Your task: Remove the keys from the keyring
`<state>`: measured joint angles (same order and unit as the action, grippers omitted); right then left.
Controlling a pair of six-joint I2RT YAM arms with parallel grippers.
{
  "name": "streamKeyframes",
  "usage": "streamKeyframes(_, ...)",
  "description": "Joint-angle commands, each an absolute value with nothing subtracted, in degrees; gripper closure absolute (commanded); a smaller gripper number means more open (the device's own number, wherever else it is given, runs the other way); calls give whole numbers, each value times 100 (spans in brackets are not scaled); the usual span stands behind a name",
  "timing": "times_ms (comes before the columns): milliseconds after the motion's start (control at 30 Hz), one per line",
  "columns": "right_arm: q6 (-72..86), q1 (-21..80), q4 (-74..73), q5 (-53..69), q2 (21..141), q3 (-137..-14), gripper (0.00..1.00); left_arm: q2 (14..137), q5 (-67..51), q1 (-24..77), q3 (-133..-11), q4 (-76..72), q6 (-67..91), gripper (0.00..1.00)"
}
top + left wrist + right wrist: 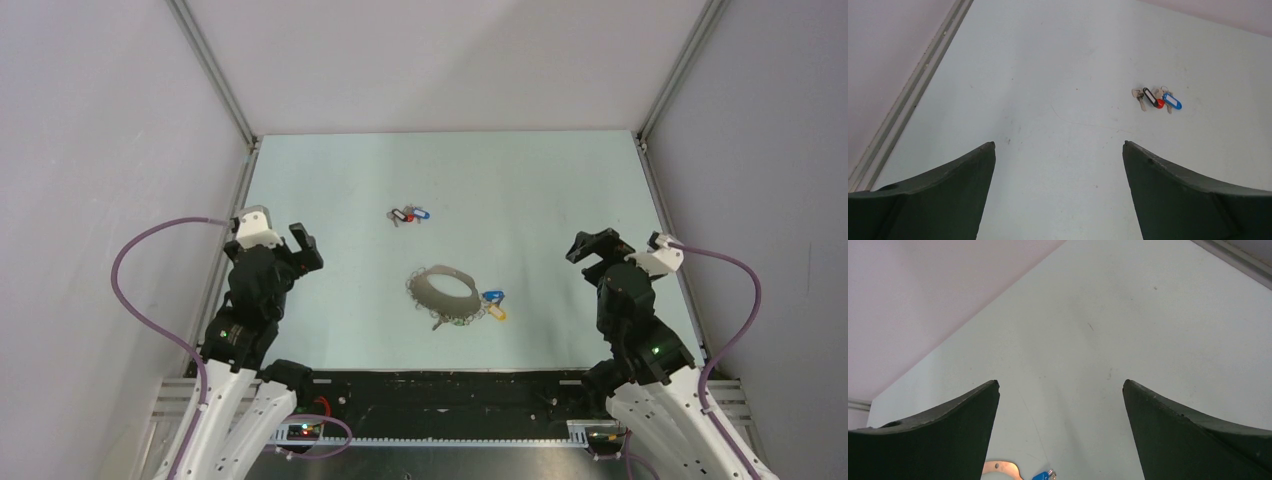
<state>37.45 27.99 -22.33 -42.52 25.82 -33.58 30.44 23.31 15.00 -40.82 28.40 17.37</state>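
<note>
I will next swing my right gripper to the left in the top view and lower it onto the hoop's near edge, which is fringed with rings and lies below the gripper.
The keyring (443,293), a large dull grey-brown hoop fringed with small silvery rings, lies near the table's middle. A blue-headed key (493,296) and a yellow-headed key (497,313) lie at its right side. A loose cluster of keys (410,215) with black, red and blue heads lies farther back; it also shows in the left wrist view (1156,99). My left gripper (286,239) is open and empty at the left. My right gripper (596,247) is open and empty at the right. The right wrist view shows the hoop's edge (1000,469) and the blue key (1042,475) at the bottom.
The pale table (540,190) is bounded by white walls with metal corner rails (215,70). A rail runs along the table's left edge (908,95). A black strip (440,395) borders the near edge between the arm bases.
</note>
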Motion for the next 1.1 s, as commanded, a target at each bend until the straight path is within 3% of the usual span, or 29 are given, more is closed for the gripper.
streamKeyframes(0, 3494, 2765, -1782, -3897, 2637, -3265, 1, 3032, 2184, 1472, -4102, 2814, 1286, 0)
streamKeyframes(233, 2824, 2752, -1236, -2973, 2902, -3151, 1, 3043, 2022, 1468, -4080, 2944, 1183, 0)
streamKeyframes(500, 2100, 2996, -935, -549, 4318, -3491, 8, 3180, 1502, 1470, -4078, 2978, 1070, 0)
streamKeyframes(733, 1231, 4819, -1227, -1297, 6241, -4395, 12, 3225, 1010, 1470, -4070, 2978, 952, 0)
streamKeyframes(1067, 153, 5632, -1804, -444, 8330, -5651, 19, 3178, 905, 1460, -4055, 2979, 935, 0)
